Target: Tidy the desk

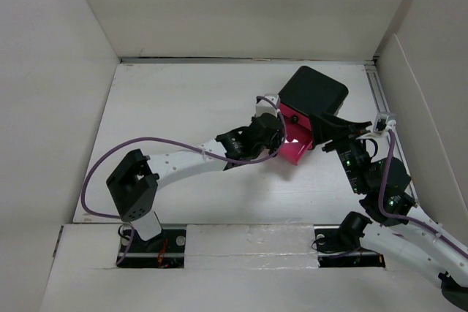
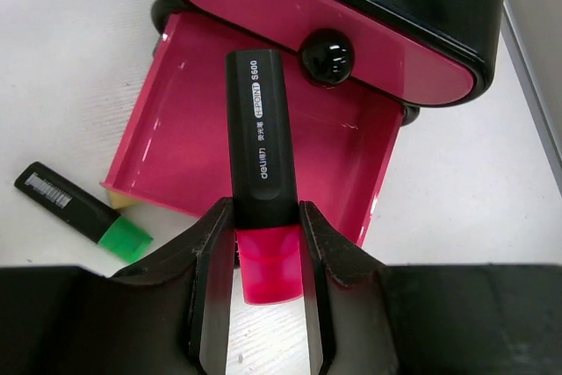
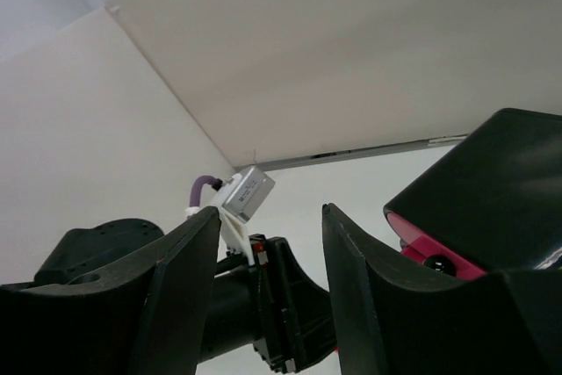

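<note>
The highlighter still hangs above the open drawer, which shows empty space. I will next lower my left gripper toward the drawer's bottom and let go of the highlighter there.
The white desk [image 1: 183,107] carries a small black cabinet [image 1: 314,95] with its lower pink drawer [image 1: 296,144] pulled open. My left gripper [image 1: 276,139] is at the drawer's front. In the left wrist view the left gripper [image 2: 263,212] is shut on a black highlighter with a pink cap [image 2: 256,120], held over the open drawer [image 2: 184,129], which looks empty. A black highlighter with a green cap [image 2: 83,212] lies on the desk [image 2: 70,59] left of the drawer. My right gripper [image 1: 341,137] [image 3: 268,243] is open and empty beside the cabinet's right front.
The cabinet's upper pink drawer [image 2: 263,15] is shut, with a round black knob [image 2: 327,56]. A yellow edge [image 2: 118,201] shows by the open drawer's left corner. White walls enclose the desk. The cabinet [image 3: 492,182] stands behind and to the left of my right fingers.
</note>
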`<state>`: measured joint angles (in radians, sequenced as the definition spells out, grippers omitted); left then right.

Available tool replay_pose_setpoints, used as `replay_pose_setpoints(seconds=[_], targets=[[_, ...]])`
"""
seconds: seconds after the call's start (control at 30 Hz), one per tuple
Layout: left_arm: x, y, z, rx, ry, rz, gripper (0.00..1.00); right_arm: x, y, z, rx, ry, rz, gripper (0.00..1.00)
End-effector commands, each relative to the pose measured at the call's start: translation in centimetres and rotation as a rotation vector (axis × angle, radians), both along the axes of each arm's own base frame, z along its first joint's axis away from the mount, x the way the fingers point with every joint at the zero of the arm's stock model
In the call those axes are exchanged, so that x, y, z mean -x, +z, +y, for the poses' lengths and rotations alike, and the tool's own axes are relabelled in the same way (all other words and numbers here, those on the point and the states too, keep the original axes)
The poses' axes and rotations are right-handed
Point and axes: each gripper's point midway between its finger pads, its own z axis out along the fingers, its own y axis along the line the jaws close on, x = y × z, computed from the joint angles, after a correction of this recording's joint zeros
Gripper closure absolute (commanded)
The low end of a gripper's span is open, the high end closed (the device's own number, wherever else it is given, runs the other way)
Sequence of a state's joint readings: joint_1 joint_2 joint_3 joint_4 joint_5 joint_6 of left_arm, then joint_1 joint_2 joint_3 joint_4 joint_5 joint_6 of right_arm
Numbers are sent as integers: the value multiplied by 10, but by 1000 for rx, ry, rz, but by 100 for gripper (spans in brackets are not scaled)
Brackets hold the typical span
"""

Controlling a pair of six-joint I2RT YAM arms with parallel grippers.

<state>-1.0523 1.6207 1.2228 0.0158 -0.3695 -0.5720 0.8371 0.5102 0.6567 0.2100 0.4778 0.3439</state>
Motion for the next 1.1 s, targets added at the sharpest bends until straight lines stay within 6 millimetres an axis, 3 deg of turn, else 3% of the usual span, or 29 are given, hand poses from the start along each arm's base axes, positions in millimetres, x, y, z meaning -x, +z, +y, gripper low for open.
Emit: replay_pose_setpoints(seconds=[0.0, 0.3, 0.6, 0.77, 0.93, 0.97, 1.07], targets=[[-5, 20, -14, 28, -40, -13, 98, 2, 13, -5, -28, -8, -30, 44], [-15, -9, -25, -11, -78, 79, 96, 1, 11, -8, -29, -25, -23, 44], [-19, -36, -15, -87, -64, 130, 96, 1, 12, -6, -29, -13, -27, 44], [-32, -32, -16, -99, -44, 105, 94, -1, 9, -4, -22, -13, -19, 44], [-44, -19, -25, -68, -26, 56, 76, 0, 10, -5, -28, -19, -22, 44], [-45, -19, -26, -69, -23, 53, 67, 0, 10, -4, -24, -12, -23, 44], [-47, -16, -23, -71, -10, 40, 55, 0, 10, -6, -27, -20, -20, 44]])
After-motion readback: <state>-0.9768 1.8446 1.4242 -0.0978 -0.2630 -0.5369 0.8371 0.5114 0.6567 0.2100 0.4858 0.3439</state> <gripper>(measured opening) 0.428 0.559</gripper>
